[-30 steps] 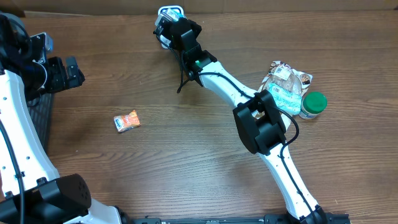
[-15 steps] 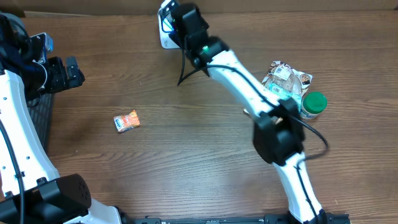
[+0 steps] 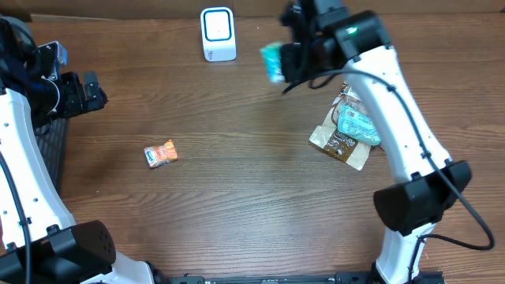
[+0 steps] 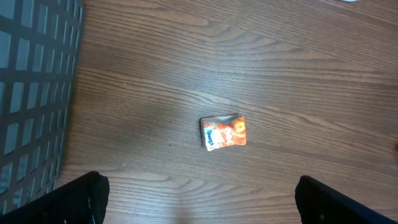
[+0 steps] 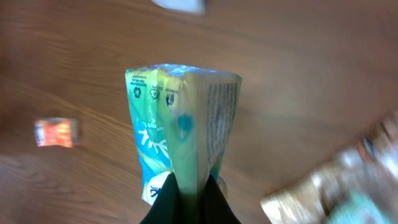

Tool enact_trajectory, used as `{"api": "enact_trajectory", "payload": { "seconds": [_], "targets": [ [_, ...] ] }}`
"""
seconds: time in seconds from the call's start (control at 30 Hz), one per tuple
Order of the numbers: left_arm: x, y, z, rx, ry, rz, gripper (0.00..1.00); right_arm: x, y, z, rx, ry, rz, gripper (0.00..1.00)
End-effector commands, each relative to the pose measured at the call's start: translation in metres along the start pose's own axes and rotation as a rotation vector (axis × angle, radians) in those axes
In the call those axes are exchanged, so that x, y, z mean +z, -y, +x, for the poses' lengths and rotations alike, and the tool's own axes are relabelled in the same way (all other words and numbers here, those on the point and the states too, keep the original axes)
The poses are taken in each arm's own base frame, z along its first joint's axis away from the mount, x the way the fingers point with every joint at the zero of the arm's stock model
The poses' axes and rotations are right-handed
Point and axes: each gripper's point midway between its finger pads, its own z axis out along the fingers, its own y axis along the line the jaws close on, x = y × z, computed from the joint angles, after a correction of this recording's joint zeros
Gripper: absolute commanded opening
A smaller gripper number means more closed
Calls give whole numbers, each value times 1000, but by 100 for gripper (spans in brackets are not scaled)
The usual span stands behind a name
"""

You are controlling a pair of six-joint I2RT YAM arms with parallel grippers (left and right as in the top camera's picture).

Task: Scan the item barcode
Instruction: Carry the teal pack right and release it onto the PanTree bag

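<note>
My right gripper next lowers back from the scanner (image 3: 218, 33) and releases the packet over the brown and cream snack bag with the teal packet (image 3: 347, 125) on it, close under my arm.
My right gripper (image 3: 293, 57) is shut on a teal and green packet (image 3: 273, 61), held in the air at the back of the table, to the right of the white barcode scanner (image 3: 218, 33). In the right wrist view the packet (image 5: 180, 124) stands upright, pinched at its lower edge between the black fingers of the gripper (image 5: 190, 193). The view is blurred. My left gripper (image 3: 87, 91) is open at the far left, and its two fingertips (image 4: 81, 199) stand wide apart with nothing between them. A small orange packet (image 4: 223, 131) lies on the wood beyond them.
The orange packet (image 3: 161, 153) lies left of centre. A brown and cream snack bag (image 3: 347, 130) with another teal packet on it lies at the right, partly under my right arm. A black grid basket (image 4: 31, 93) stands along the left edge.
My right arm has swung from the scanner to the right, carrying the teal packet with it. The left arm and the orange packet have not moved.
</note>
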Motion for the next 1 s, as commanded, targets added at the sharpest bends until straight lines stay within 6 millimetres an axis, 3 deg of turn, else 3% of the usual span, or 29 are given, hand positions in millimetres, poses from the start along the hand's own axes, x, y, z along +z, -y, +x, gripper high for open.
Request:
{"api": "enact_trajectory", "payload": {
  "seconds": [0.0, 0.23, 0.43, 0.7, 0.83, 0.93, 0.97],
  "targets": [
    [0, 0, -1, 19, 3, 1, 100, 11, 46, 22, 153, -94, 21, 4],
    [0, 0, -1, 19, 3, 1, 99, 47, 123, 77, 335, -243, 84, 4],
    [0, 0, -1, 19, 3, 1, 100, 48, 174, 104, 474, -276, 104, 4],
    [0, 0, -1, 19, 3, 1, 100, 36, 193, 115, 500, -290, 47, 4],
    [0, 0, -1, 19, 3, 1, 100, 35, 203, 126, 497, -325, 116, 5],
    [0, 0, -1, 19, 3, 1, 99, 36, 203, 130, 499, -338, 119, 22],
    [0, 0, -1, 19, 3, 1, 99, 36, 203, 132, 500, -346, 121, 56]
  ]
}}
